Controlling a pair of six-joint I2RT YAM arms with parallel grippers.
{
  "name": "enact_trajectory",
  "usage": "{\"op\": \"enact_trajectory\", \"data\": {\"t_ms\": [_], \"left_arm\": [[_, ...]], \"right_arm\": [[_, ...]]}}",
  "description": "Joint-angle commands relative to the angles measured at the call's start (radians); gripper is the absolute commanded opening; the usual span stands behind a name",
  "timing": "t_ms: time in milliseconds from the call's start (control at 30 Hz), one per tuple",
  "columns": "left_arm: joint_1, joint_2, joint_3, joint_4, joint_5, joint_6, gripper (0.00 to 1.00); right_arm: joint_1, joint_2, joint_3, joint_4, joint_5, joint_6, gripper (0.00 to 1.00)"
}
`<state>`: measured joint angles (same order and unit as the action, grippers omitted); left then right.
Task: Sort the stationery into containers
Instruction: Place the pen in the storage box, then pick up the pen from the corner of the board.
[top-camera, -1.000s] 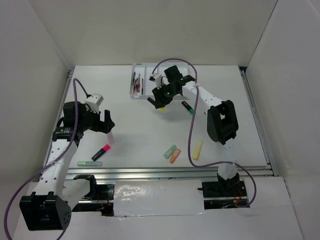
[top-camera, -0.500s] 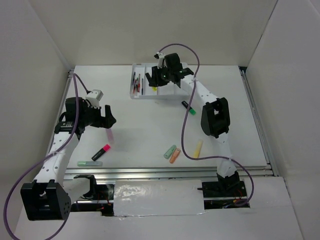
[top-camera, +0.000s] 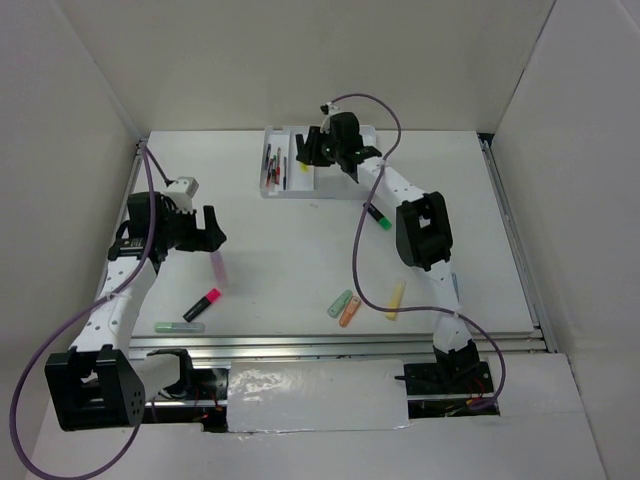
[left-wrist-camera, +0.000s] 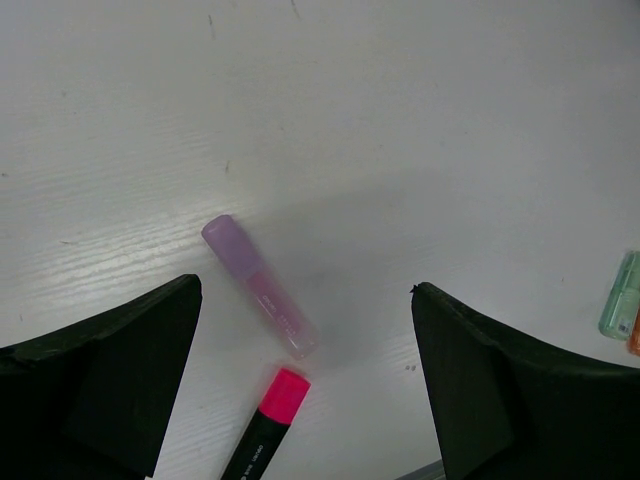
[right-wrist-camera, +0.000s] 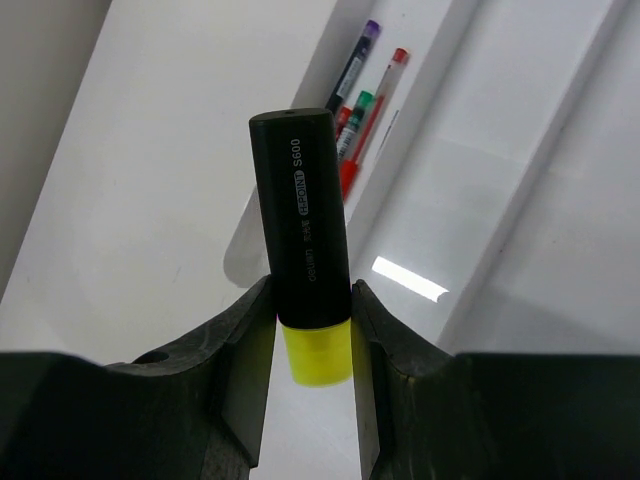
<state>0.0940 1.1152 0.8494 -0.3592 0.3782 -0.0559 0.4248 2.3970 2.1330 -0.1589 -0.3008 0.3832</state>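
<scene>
My left gripper will next move back and down, turn to match the slant of the pink-capped highlighter (top-camera: 202, 304) (left-wrist-camera: 268, 425), and close. The highlighter is below the gripper and nearer my base.
My right gripper (right-wrist-camera: 310, 287) is shut on a black highlighter with a yellow cap (right-wrist-camera: 303, 235), cap toward the wrist. It hangs over the white divided tray (right-wrist-camera: 560, 150), whose left compartment holds several thin pens (right-wrist-camera: 358, 95). Seen from the top, the right gripper (top-camera: 306, 151) is above the tray (top-camera: 290, 194). My left gripper (left-wrist-camera: 305, 288) is open above a lilac marker (left-wrist-camera: 258, 285) and a pink-capped highlighter (left-wrist-camera: 268, 420), touching neither. In the top view the left gripper (top-camera: 206, 230) is just behind the lilac marker (top-camera: 217, 267).
Loose on the table lie a pink-capped highlighter (top-camera: 203, 304), a pale green marker (top-camera: 180, 327), a green marker (top-camera: 340, 303) beside an orange one (top-camera: 350, 312), a yellow marker (top-camera: 397, 298) and a green-capped highlighter (top-camera: 377, 216). White walls enclose the table.
The right gripper has carried the yellow-capped highlighter back and left, from in front of the tray to above it. The left gripper has shifted slightly left and stays open.
</scene>
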Motion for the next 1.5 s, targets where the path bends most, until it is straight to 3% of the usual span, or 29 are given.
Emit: {"op": "enact_trajectory", "data": {"t_ms": [0, 67, 100, 167, 200, 267, 367, 400, 500, 600, 733, 900, 1067, 1267, 1467], "left_arm": [[0.018, -0.020, 0.030, 0.011, -0.010, 0.008, 0.99], [0.024, -0.020, 0.033, 0.005, -0.015, 0.011, 0.99], [0.026, -0.022, 0.034, 0.005, -0.015, 0.010, 0.99], [0.029, -0.020, 0.037, -0.001, -0.018, 0.010, 0.99], [0.029, -0.018, 0.039, -0.004, -0.018, 0.011, 0.99], [0.032, -0.020, 0.040, -0.007, -0.030, 0.010, 0.99], [0.035, -0.023, 0.042, -0.017, -0.042, 0.010, 0.99], [0.036, -0.022, 0.043, -0.021, -0.047, 0.013, 0.99], [0.049, -0.011, 0.071, -0.075, -0.055, 0.044, 0.99], [0.073, -0.002, 0.111, -0.165, -0.019, 0.168, 0.99], [0.095, -0.028, 0.108, -0.328, 0.050, 0.470, 0.97], [0.095, -0.017, 0.056, -0.509, 0.008, 0.669, 0.94], [0.067, 0.044, 0.013, -0.534, -0.048, 0.709, 0.91], [0.023, 0.087, -0.024, -0.505, -0.104, 0.694, 0.90], [-0.072, 0.153, -0.075, -0.410, -0.189, 0.637, 0.86]], "right_arm": [[0.006, 0.050, 0.005, 0.093, 0.035, 0.032, 0.02], [0.008, 0.054, 0.018, 0.097, 0.048, 0.046, 0.04], [0.009, 0.050, 0.010, 0.111, 0.058, 0.054, 0.13], [0.014, 0.056, 0.025, 0.108, 0.068, 0.056, 0.20], [0.012, 0.056, 0.025, 0.110, 0.069, 0.054, 0.30], [0.014, 0.053, 0.019, 0.111, 0.069, 0.054, 0.36], [0.015, 0.047, 0.004, 0.124, 0.062, 0.049, 0.62], [0.015, 0.041, -0.002, 0.130, 0.055, 0.046, 0.75], [0.017, 0.027, -0.016, 0.131, 0.049, 0.034, 0.84], [0.016, -0.005, -0.033, 0.125, 0.023, 0.019, 0.85], [0.002, -0.100, -0.080, 0.069, -0.040, -0.012, 0.82], [-0.052, -0.288, -0.224, 0.010, -0.149, -0.026, 0.76], [-0.115, -0.433, -0.345, -0.152, -0.195, -0.081, 0.71], [-0.187, -0.605, -0.556, -0.177, -0.219, -0.115, 0.71], [-0.233, -0.697, -0.662, -0.228, -0.248, -0.136, 0.70]]}}
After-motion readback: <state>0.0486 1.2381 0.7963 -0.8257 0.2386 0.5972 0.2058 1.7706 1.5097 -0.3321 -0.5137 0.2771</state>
